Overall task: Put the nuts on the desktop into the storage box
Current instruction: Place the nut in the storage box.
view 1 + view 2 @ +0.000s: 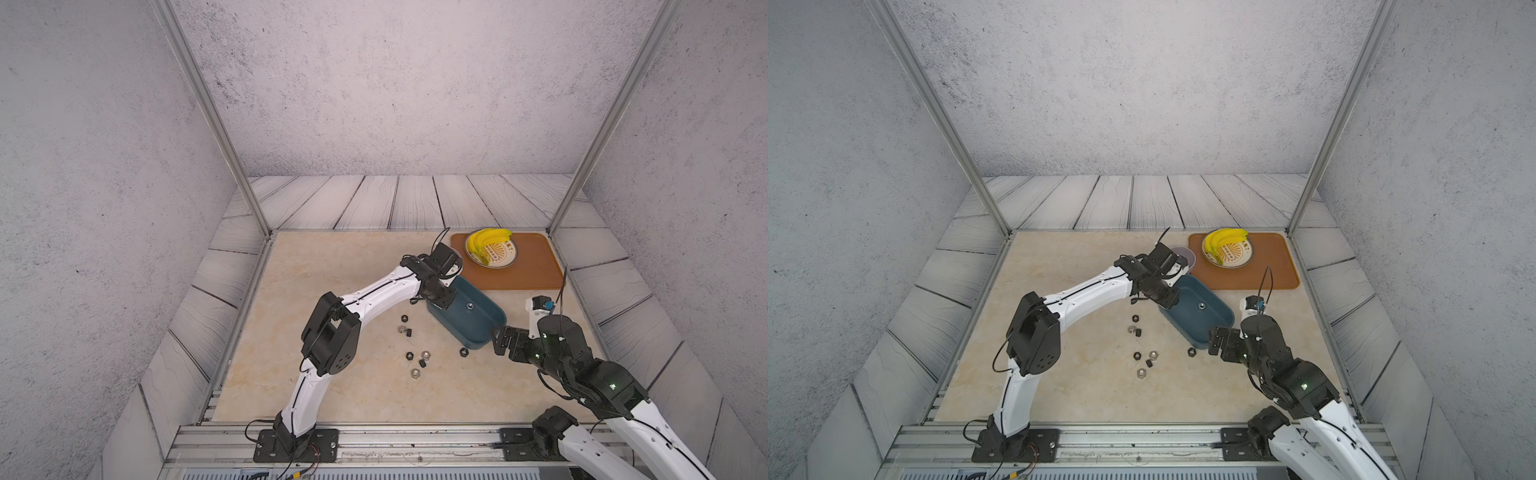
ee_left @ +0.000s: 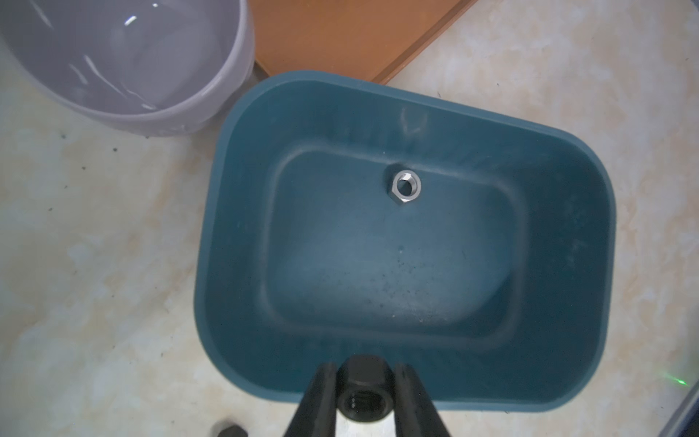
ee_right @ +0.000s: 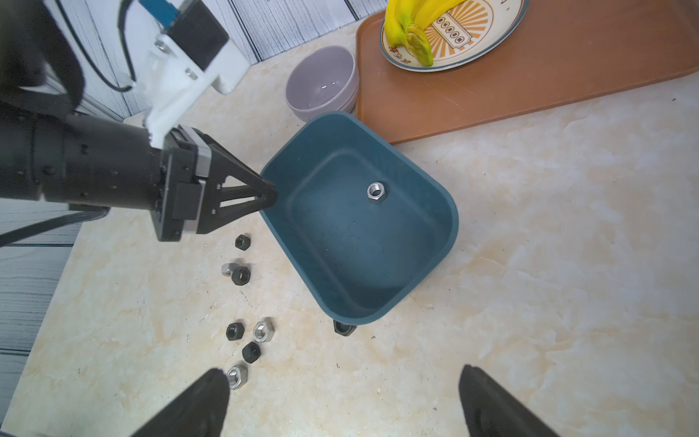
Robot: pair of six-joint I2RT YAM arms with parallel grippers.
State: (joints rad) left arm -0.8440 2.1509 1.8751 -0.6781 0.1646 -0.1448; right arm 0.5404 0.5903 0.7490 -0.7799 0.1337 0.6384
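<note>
The black nut hangs at the box's rim, so my left gripper needs to move off the box's rim and down toward the box's bottom (image 1: pixel 462 301) (image 2: pixel 351 201) beside the silvery nut to release.
The teal storage box (image 1: pixel 494 318) (image 2: pixel 242 227) (image 3: pixel 435 242) sits mid-desktop (image 1: pixel 332 291) and holds one silvery nut (image 1: pixel 470 306) (image 2: pixel 406 186) (image 3: pixel 376 191). My left gripper (image 2: pixel 364 374) (image 3: pixel 270 195) hovers over the box's near-left rim, shut on a black nut (image 2: pixel 363 393). Several black and silvery nuts (image 1: pixel 409 355) (image 3: pixel 251 352) lie loose on the desktop left of the box. One black nut (image 1: pixel 464 352) (image 3: pixel 343 327) is tucked against the box's front corner. My right gripper (image 3: pixel 342 372) (image 1: pixel 498 338) stands open and empty by that corner.
A lilac bowl (image 2: pixel 113 56) (image 3: pixel 321 85) touches the box's far corner. Behind it lies an orange-brown tray (image 1: pixel 523 274) carrying a plate (image 1: pixel 505 255) of bananas (image 1: pixel 486 241). Grey plank boards (image 1: pixel 374 203) and metal frame posts (image 1: pixel 257 208) border the desktop.
</note>
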